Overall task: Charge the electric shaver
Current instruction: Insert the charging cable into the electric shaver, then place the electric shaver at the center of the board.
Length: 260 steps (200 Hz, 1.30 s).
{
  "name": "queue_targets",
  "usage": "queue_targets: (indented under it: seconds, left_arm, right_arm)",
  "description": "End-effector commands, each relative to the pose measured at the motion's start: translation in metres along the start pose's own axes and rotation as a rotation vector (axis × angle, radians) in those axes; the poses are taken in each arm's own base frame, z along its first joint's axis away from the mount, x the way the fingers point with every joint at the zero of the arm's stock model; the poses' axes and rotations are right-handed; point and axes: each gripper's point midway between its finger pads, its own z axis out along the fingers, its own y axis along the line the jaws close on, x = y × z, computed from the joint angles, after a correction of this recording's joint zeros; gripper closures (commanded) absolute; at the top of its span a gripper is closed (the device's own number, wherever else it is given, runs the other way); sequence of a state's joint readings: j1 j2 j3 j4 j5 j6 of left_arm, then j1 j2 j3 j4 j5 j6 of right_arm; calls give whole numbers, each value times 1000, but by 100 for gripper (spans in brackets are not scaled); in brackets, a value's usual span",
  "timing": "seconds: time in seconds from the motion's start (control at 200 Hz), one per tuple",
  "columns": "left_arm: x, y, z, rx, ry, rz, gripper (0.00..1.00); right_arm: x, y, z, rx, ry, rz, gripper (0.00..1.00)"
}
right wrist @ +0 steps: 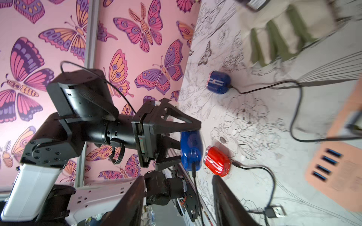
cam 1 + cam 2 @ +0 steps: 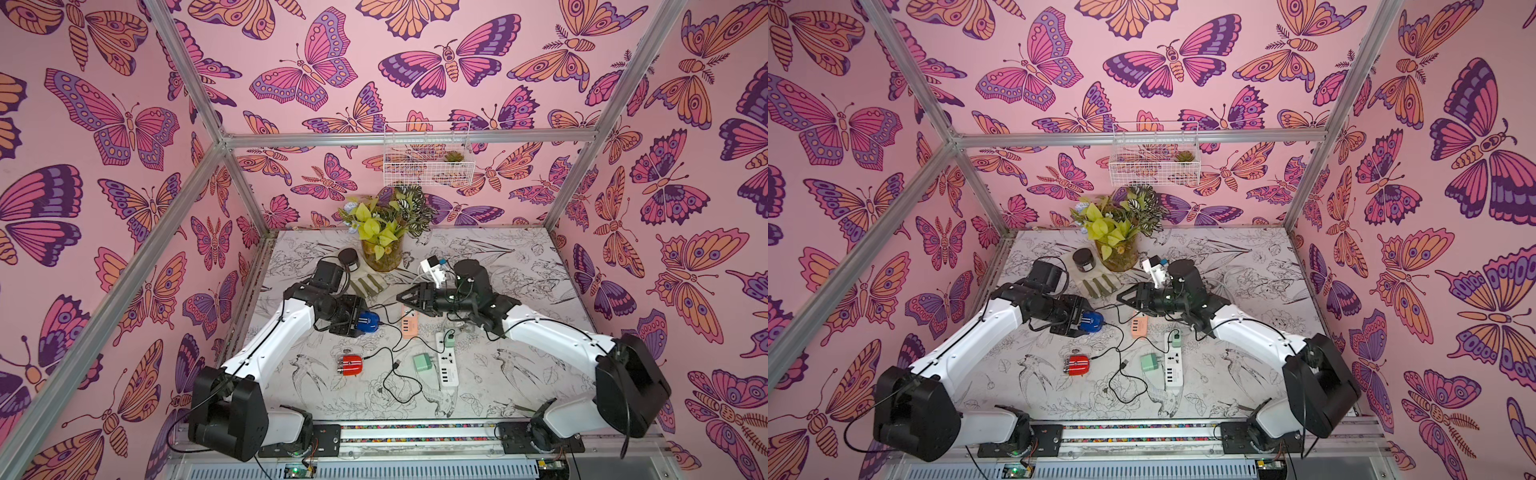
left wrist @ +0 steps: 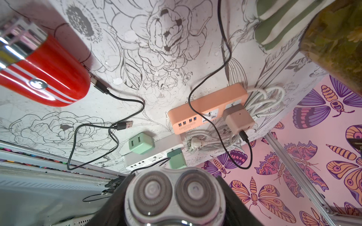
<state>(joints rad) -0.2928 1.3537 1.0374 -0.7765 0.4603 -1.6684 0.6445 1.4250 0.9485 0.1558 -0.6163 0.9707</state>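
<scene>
I will next lower the shaver, which already has its cable, with my left gripper onto the bare tabletop below it, between the red shaver (image 2: 351,365) and the second blue one. I will release it there.
My left gripper (image 2: 360,323) is shut on a blue electric shaver (image 2: 370,322), held a little above the table. Its two round cutting heads (image 3: 174,193) face the left wrist camera. In the right wrist view a black cable (image 1: 194,176) runs into this shaver's free end. My right gripper (image 2: 401,297) hangs open just right of it, with nothing between its fingers. A second blue shaver (image 1: 218,82) lies on the table, cabled to the beige adapter (image 3: 238,119) in the orange power strip (image 3: 195,111). A red shaver (image 2: 351,365) lies nearer the front; its cable's USB end (image 3: 125,125) is loose.
A white power strip (image 2: 444,357) with a green adapter (image 2: 449,337) plugged in lies front right, and a loose green adapter (image 2: 423,360) sits beside it. At the back stand a plant vase (image 2: 382,253), a black jar (image 2: 348,257) and a striped cloth (image 2: 365,284). Cables snake across the middle.
</scene>
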Motion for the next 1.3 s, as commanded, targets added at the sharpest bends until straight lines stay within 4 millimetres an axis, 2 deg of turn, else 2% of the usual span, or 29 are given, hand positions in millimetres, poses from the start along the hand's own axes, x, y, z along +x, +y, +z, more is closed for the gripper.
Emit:
queue_targets:
  seconds: [0.0, 0.14, 0.275, 0.426, 0.606, 0.711, 1.016, 1.107, 1.177, 1.297]
  left_arm:
    - [-14, -3, -1, 4, -68, -44, 100]
    - [-36, -3, -3, 14, -159, -86, 100]
    - [-68, 2, -5, 12, -260, -143, 100]
    - [-99, 3, 3, 11, -319, -189, 100]
    - [-118, 13, 17, -52, -333, -235, 100]
    - [-125, 26, 27, -100, -349, -276, 100]
    - [-146, 46, 41, -177, -432, -313, 100]
    - [-148, 50, 46, -187, -434, -334, 96]
    - [-150, 53, 50, -192, -438, -350, 89]
    - [-152, 55, 59, -193, -428, -370, 70]
  right_arm:
    - [-4, -13, -26, 130, -56, -22, 47]
    - [2, -20, -47, 223, -81, -36, 48]
    - [10, -26, -64, 280, -88, -35, 48]
    - [16, -25, -77, 294, -107, -33, 48]
    - [21, -30, -90, 326, -134, -30, 48]
    - [20, -30, -96, 333, -162, -32, 48]
    - [24, -33, -101, 341, -171, -22, 48]
    - [25, -33, -101, 341, -168, -21, 49]
    - [25, -34, -102, 343, -171, -21, 49]
    - [27, -38, -102, 351, -166, -10, 49]
